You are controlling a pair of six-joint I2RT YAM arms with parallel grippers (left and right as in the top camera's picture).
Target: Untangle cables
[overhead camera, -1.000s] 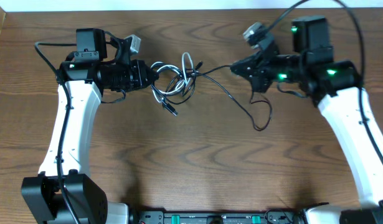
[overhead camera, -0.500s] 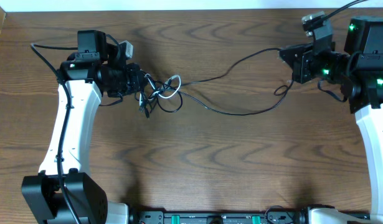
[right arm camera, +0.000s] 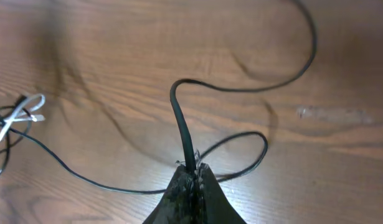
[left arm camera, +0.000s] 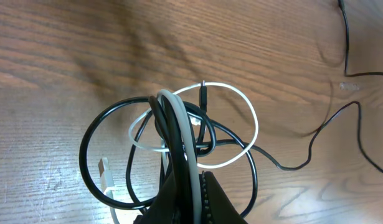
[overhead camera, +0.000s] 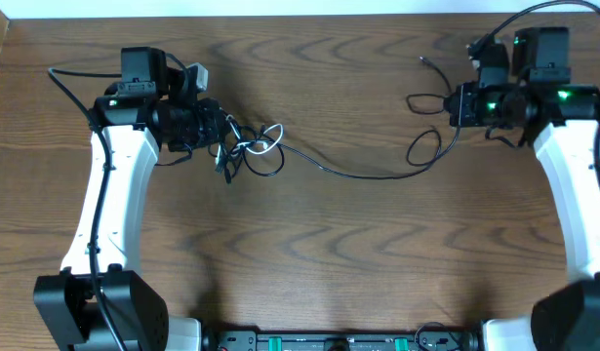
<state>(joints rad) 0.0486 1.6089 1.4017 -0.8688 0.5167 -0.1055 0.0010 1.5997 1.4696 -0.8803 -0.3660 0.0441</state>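
I will move my left gripper toward my right gripper before I open my left gripper over the table.
My left gripper (overhead camera: pixel 221 136) is shut on a small tangle where the black cord and the white cord (overhead camera: pixel 261 144) loop together. In the left wrist view both cords pass between my fingers (left arm camera: pixel 210 199); the white cord (left arm camera: pixel 254 127) makes a loop over the black loops (left arm camera: pixel 85 146), and a white plug (left arm camera: pixel 104 172) lies at the left. The long black cord (overhead camera: pixel 368 177) runs from the tangle across the table to my right gripper (overhead camera: pixel 454 103), which is shut on it. The right wrist view shows that cord (right arm camera: pixel 180 115) rising from the closed right gripper (right arm camera: pixel 192 171).
The table's far edge (overhead camera: pixel 280 14) runs close behind both grippers. Thick black arm wires (overhead camera: pixel 70 83) hang off the left arm, and others (overhead camera: pixel 504 19) off the right. The black cord's free end (overhead camera: pixel 423 61) lies near the right gripper. Both white arms flank the wooden table (overhead camera: pixel 309 253).
My right gripper has swung from the middle to the far right, drawing the black cord out long from the tangle. The tangle has tightened and shifted slightly left with my left gripper.
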